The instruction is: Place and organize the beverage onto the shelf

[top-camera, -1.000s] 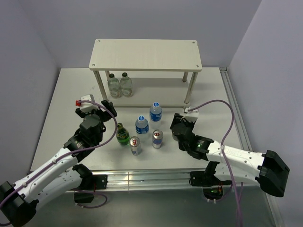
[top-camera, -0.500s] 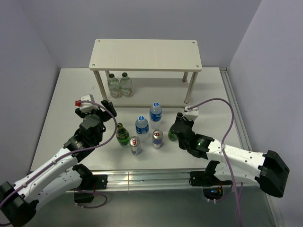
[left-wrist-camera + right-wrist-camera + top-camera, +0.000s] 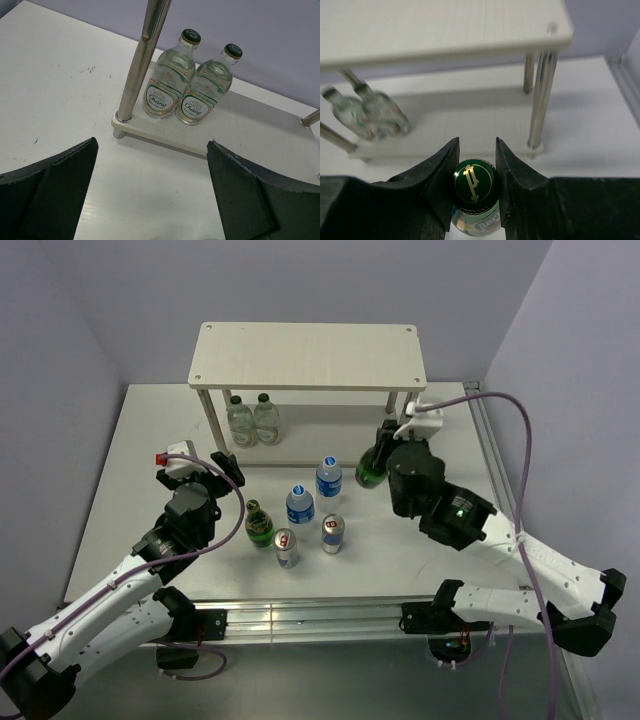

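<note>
The robot's right gripper should next lift outward over the shelf's top board at the board's end (image 3: pixel 391 359) (image 3: pixel 533 21) by the metal bar, then go down, because that board is empty.
The pale shelf (image 3: pixel 308 355) stands at the back of the table. My right gripper (image 3: pixel 385 445) is shut on the neck of a green glass bottle (image 3: pixel 371 472) and holds it in the air in front of the shelf's right front leg. In the right wrist view the fingers (image 3: pixel 442 175) clamp its green cap (image 3: pixel 475 182). A second green bottle (image 3: pixel 259 523), two blue-labelled water bottles (image 3: pixel 328 477) (image 3: pixel 300 505) and two cans (image 3: pixel 286 547) (image 3: pixel 333 533) stand on the table. My left gripper (image 3: pixel 228 466) is open and empty, left of them.
Two clear glass bottles with green caps (image 3: pixel 252 419) stand on the left of the shelf's lower board (image 3: pixel 240 130); they also show in the left wrist view (image 3: pixel 187 90). The shelf's left front leg (image 3: pixel 142 60) is close ahead of my left gripper. A metal rail (image 3: pixel 495 470) edges the table's right side.
My right gripper has lifted the green bottle off the table and carried it up and back toward the shelf's right front leg. The left arm has barely moved.
</note>
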Motion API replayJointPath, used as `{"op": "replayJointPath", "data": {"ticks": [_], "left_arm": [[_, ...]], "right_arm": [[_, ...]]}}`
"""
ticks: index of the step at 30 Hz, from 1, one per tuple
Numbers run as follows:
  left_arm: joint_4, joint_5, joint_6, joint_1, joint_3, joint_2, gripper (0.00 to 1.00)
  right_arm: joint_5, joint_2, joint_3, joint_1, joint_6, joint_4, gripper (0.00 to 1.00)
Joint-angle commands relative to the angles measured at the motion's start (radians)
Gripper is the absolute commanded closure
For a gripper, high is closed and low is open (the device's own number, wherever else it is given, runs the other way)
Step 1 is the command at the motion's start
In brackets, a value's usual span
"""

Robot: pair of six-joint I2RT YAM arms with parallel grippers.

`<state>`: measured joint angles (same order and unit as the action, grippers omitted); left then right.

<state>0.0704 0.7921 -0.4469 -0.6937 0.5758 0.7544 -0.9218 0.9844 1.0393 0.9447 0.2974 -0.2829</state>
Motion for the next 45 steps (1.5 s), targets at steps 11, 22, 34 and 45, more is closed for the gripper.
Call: {"op": "replayJointPath", "data": {"ticks": [11,22,34,45], "left_arm": [[0.026,0.013,0.004,-0.003,-0.007,-0.02,0.03],[0.019,0.01,-0.003,-0.003,-0.01,-0.029,0.03],[0.006,0.001,-0.013,-0.003,-0.004,-0.033,0.03],[-0.006,0.001,-0.021,-0.004,0.001,-0.033,0.03]], "right_arm": [[0.027,0.321,0.852,-0.027,-0.59,0.199,1.0],[0.143,0.638,1.312,-0.202,-0.626,0.113,1.0],[0.224,0.749,1.315,-0.343,-0.486,0.047,1.0],[0.247,0.777,1.233,-0.394,-0.396,0.021,1.0]]}}
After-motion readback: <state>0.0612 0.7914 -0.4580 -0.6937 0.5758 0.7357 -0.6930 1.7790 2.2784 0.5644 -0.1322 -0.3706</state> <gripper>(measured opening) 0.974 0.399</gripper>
